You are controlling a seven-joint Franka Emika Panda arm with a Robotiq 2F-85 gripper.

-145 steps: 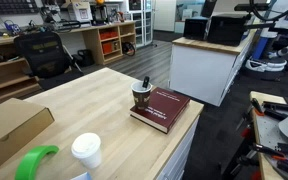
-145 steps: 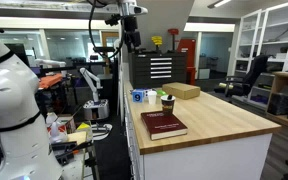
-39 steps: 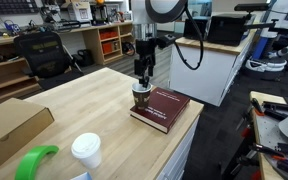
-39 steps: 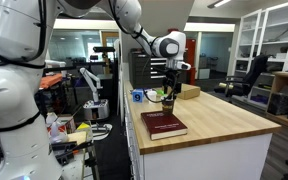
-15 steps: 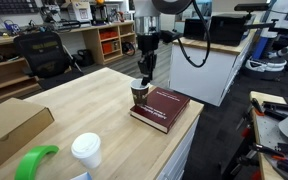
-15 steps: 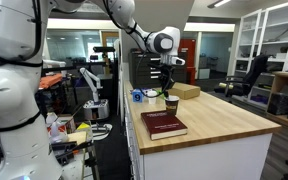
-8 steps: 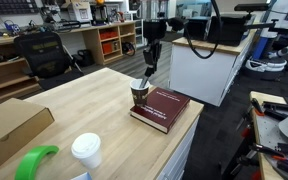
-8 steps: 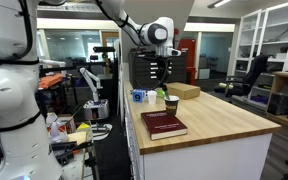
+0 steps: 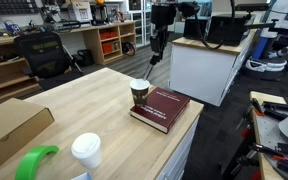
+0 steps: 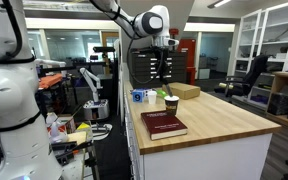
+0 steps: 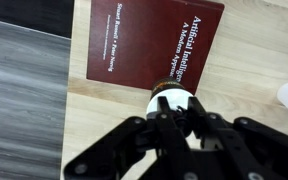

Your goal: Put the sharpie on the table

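My gripper has the sharpie (image 9: 154,58) hanging over the cup's open rim, so next it will move aside over the dark red book and go down to its flat cover (image 9: 163,107) to let go.
My gripper (image 9: 155,52) hangs well above the brown paper cup (image 9: 139,92), which stands on the corner of a dark red book (image 9: 162,108). The fingers are shut on the sharpie (image 9: 154,58), a thin black pen that points down from them. In an exterior view the gripper (image 10: 164,66) is likewise high over the cup (image 10: 170,102) and the book (image 10: 163,124). The wrist view looks straight down: the gripper (image 11: 180,112) pinches a dark stick over the cup's white rim (image 11: 156,100), with the book (image 11: 154,45) beyond it.
A cardboard box (image 9: 9,125), a white lidded cup (image 9: 85,150) and a green object (image 9: 34,160) lie at the near end of the table. A blue item (image 10: 138,96) lies in front of the white cup. A white counter (image 9: 209,65) stands past the table edge.
The gripper has risen away from the brown cup, still shut on the sharpie, and drifted towards the counter. Cup and book have not moved.
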